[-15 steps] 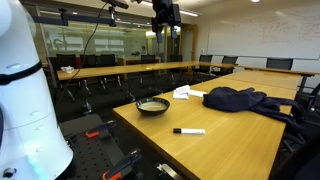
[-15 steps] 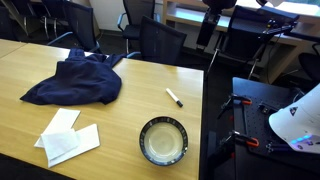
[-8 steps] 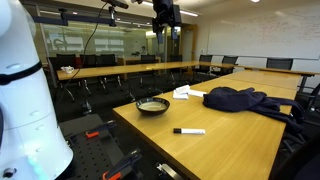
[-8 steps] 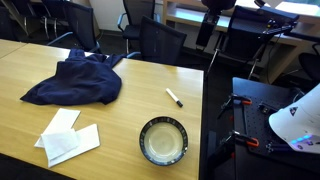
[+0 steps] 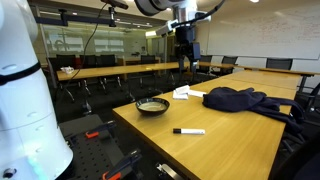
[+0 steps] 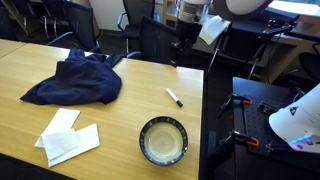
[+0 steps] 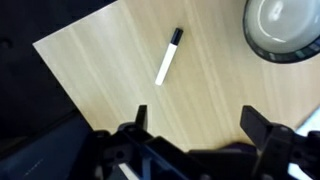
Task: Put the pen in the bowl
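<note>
The pen's body lies nearer the spread fingers than the black cap does, so the robot's open gripper will next go down toward the table onto the pen's white body (image 5: pixel 194 132) (image 7: pixel 164 68).
A white pen with a black cap (image 5: pixel 189 131) lies on the wooden table near its front corner; it also shows in the exterior view from above (image 6: pixel 174 97) and in the wrist view (image 7: pixel 168 56). The dark bowl (image 5: pixel 153 105) stands near the table edge, empty (image 6: pixel 163 140), and its rim shows at the top right of the wrist view (image 7: pixel 283 25). My gripper (image 5: pixel 184 45) hangs high above the table, open and empty (image 6: pixel 181 47). In the wrist view its fingers (image 7: pixel 258 124) spread wide, the gripper (image 7: pixel 198 125) well above and short of the pen.
A dark blue cloth (image 6: pixel 75 80) lies bunched on the table (image 6: pixel 120 110), with white papers (image 6: pixel 70 140) beside it. Office chairs (image 6: pixel 150 40) stand past the table's far edge. Red-handled tools (image 6: pixel 240 105) lie on the black mounting plate by the robot base.
The arm has swung down and sideways, toward the pen's end of the table. The pen, bowl and cloth have not moved.
</note>
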`<state>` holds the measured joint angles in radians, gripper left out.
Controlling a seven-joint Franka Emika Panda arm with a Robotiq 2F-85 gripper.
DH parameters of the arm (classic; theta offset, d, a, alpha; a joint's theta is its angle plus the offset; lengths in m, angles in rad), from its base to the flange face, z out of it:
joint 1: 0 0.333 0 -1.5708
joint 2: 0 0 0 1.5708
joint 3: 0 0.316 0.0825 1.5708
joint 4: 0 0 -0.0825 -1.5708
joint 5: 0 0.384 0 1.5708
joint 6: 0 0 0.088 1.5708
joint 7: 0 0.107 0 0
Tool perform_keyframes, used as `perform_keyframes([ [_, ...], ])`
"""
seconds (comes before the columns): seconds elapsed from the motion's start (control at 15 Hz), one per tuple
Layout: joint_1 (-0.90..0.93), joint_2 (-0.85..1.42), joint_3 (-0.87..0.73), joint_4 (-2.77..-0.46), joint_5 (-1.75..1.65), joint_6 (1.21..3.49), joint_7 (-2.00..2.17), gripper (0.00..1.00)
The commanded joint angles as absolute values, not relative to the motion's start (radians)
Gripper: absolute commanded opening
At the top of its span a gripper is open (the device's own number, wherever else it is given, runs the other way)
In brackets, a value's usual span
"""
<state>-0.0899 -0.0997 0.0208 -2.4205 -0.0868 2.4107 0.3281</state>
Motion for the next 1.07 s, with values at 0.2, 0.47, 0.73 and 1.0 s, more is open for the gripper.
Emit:
perform_keyframes([
  [0.2, -0.067, 0.184, -0.039, -2.302, -0.044, 2.567, 0.372, 1.00],
  [0.47, -0.043, 0.326, -0.078, -2.204, -0.051, 2.565, 0.387, 1.00],
  [0.73, -0.052, 0.439, -0.094, -2.135, 0.024, 2.526, 0.381, 1.00],
  [1.0, -0.090, 0.517, -0.062, -2.129, 0.156, 2.542, 0.314, 1.00],
])
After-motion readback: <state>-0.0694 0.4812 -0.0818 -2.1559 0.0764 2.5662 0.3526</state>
